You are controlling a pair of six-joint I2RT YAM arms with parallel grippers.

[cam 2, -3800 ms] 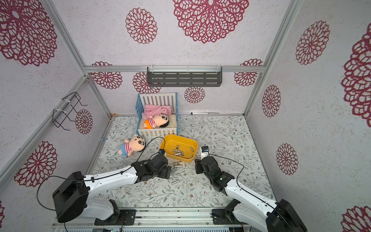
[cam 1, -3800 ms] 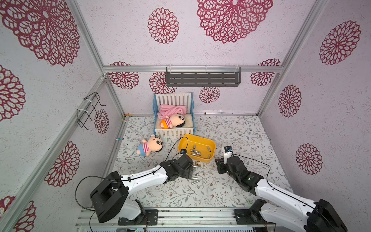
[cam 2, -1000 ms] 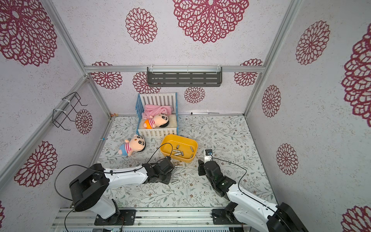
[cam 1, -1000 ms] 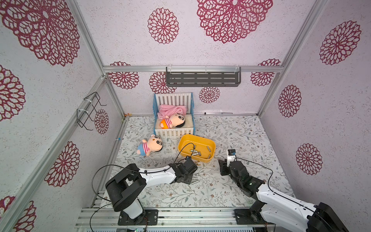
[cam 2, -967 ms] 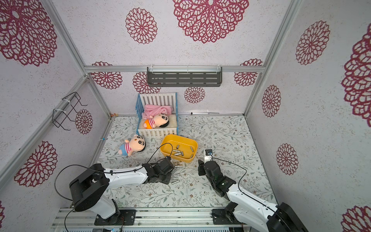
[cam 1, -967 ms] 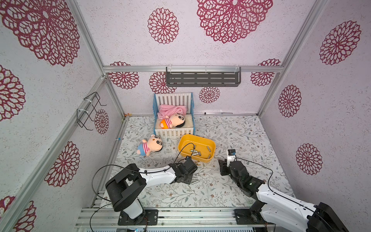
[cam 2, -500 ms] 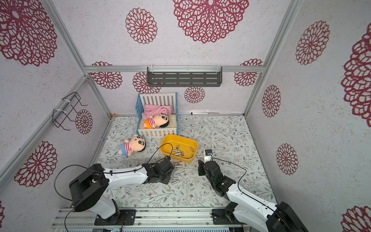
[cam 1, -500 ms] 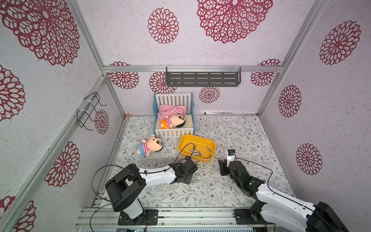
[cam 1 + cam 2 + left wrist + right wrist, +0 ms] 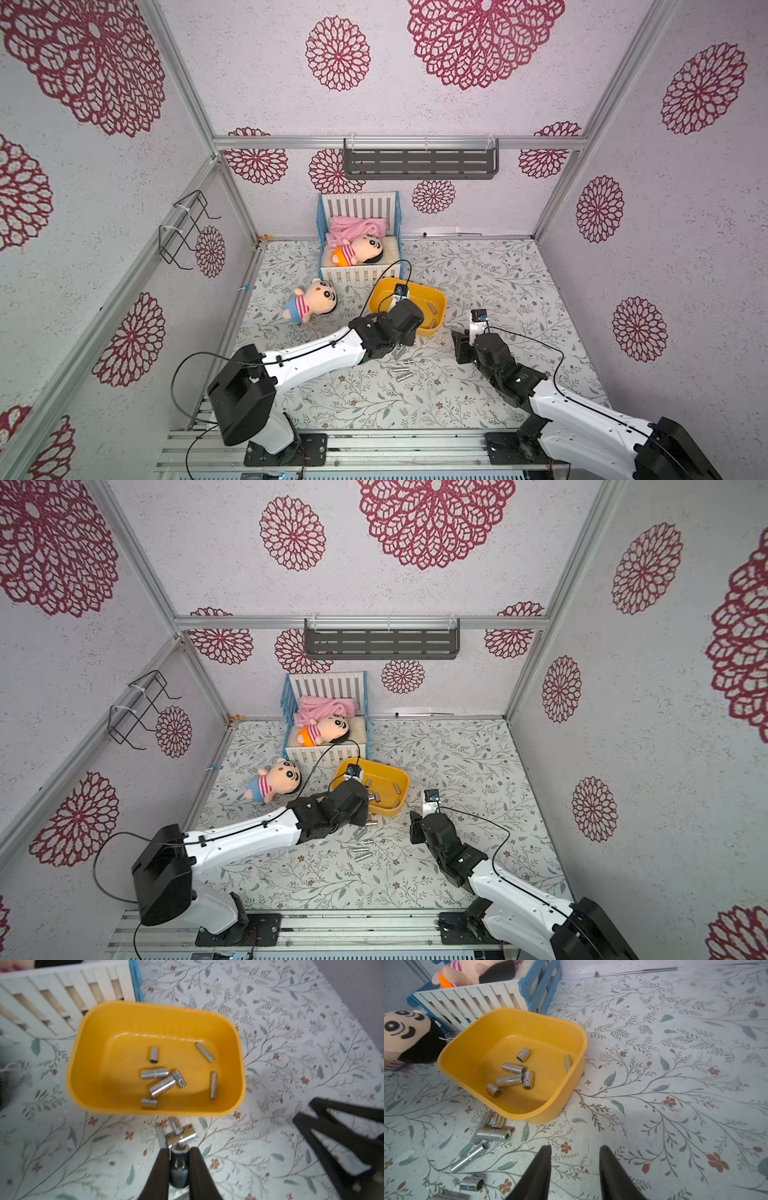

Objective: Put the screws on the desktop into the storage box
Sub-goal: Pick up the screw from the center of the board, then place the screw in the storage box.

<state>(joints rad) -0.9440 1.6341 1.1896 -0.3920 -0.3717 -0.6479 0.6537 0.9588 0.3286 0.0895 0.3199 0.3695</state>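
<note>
My left gripper will move outward past the storage box's near side and release the socket over the storage box's bottom, since the storage box lies outward of my gripper.
The yellow storage box (image 9: 83, 1084) sits on the floral desktop (image 9: 498, 282) with several silver sockets (image 9: 160, 1084) lying in it. In the left wrist view my left gripper (image 9: 179, 1150) is shut on one socket (image 9: 180, 1159), just short of the box's near wall. A few loose sockets (image 9: 182, 1134) lie right ahead of it. More sockets (image 9: 401, 370) lie on the desktop in both top views, in front of the box. To the right of the box (image 9: 512, 1026), my right gripper (image 9: 575, 1149) hangs open over bare desktop, with nothing between its fingers.
A white-and-blue toy crib (image 9: 359, 241) holding a plush doll stands right behind the box. A second plush doll (image 9: 309, 299) lies on the desktop to the box's left. A grey shelf (image 9: 419, 162) hangs on the back wall and a wire rack (image 9: 183, 228) on the left wall.
My left gripper has closed on a socket and its wrist has lifted and come nearer the box. The right arm has barely moved.
</note>
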